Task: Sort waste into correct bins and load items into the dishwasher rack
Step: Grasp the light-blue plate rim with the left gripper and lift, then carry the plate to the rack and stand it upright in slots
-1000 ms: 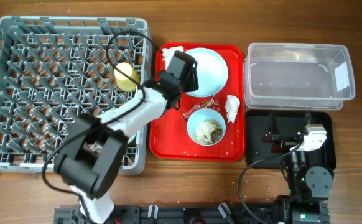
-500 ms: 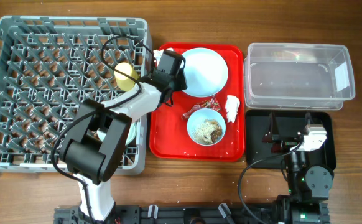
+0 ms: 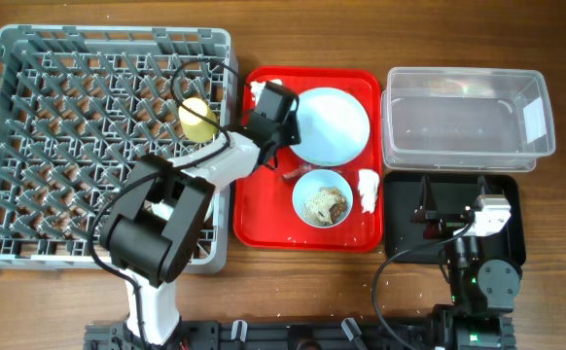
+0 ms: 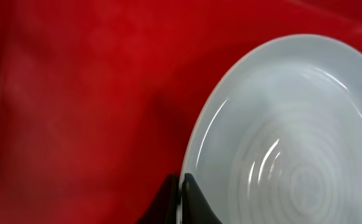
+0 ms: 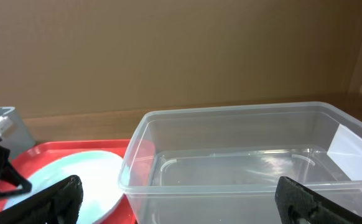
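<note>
My left gripper will next lift the plate (image 3: 334,124) left in the overhead view to the rack's empty far wires, turn it on edge and let go.
The pale blue plate (image 3: 334,124) lies on the red serving tray (image 3: 264,209). My left gripper (image 3: 283,115) is shut on the plate's left rim, and in the left wrist view the two dark tips (image 4: 182,186) pinch the edge of the plate (image 4: 287,137). A bowl (image 3: 323,199) holding brown food scraps sits in front of the plate. The white tissue (image 3: 368,190) lies to the bowl's right. The red-and-white wrapper (image 3: 298,173) peeks out from under the plate's edge. The yellow cup (image 3: 197,119) stands in the grey dishwasher rack (image 3: 79,146). My right gripper (image 5: 187,202) is open over the black tray (image 3: 405,243), facing the clear tub (image 5: 243,155).
The clear tub (image 3: 468,117) stands at the back right, directly behind the black tray. A small white part of my left gripper hangs over the red tray's back left corner. The rack's right wall runs close along the red tray's left edge.
The left gripper has closed on the plate's rim. The plate has slid right and toward the front, covering most of the wrapper and pushing the tissue forward. The right arm has not moved.
</note>
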Motion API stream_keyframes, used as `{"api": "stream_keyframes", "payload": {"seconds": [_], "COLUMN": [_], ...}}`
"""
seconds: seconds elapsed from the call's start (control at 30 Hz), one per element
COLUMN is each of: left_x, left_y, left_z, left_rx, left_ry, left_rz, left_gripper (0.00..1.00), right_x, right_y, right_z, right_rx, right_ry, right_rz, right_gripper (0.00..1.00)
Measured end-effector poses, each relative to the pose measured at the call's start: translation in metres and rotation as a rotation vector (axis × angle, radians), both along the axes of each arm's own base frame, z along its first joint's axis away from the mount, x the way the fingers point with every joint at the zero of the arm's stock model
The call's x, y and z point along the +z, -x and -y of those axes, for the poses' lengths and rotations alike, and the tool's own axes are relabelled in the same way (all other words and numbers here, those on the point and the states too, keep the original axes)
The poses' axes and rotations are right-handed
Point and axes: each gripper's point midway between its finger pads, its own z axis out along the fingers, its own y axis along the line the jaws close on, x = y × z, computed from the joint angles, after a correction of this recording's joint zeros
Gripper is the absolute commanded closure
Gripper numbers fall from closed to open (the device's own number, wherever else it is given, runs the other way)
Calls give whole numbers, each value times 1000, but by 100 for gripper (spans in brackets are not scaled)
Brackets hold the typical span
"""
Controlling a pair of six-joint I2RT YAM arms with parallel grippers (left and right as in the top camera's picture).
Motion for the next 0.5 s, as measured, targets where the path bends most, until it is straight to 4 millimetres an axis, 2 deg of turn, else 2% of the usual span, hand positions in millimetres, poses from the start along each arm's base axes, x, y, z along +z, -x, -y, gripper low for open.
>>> {"api": "stream_keyframes", "payload": {"seconds": [0.1, 0.17, 0.23, 0.27, 0.3, 0.37, 0.4, 0.47, 0.5], "left_x": [14, 46, 104, 143, 176, 228, 246, 262, 275], "left_y": [-14, -25, -33, -33, -30, -16, -8, 5, 8], "left_z": [-13, -22, -29, -32, -35, -43, -50, -79, -109], "left_rx": [41, 69, 89, 96, 95, 77, 74, 123, 221], "left_ry": [14, 42, 98, 134, 162, 169, 143, 9, -121], "left_rz": [45, 111, 226, 299, 360, 457, 496, 528, 579], "left_gripper": [96, 96, 96, 96, 96, 96, 96, 96, 96], "right_x": [0, 0, 0, 0, 0, 0, 0, 0, 0], "right_y": [0, 0, 0, 0, 0, 0, 0, 0, 0], "right_z": [0, 0, 0, 0, 0, 0, 0, 0, 0], "right_rx": [0, 0, 0, 0, 0, 0, 0, 0, 0], "right_ry": [0, 0, 0, 0, 0, 0, 0, 0, 0], "right_rz": [0, 0, 0, 0, 0, 0, 0, 0, 0], "right_gripper": [0, 0, 0, 0, 0, 0, 0, 0, 0]}}
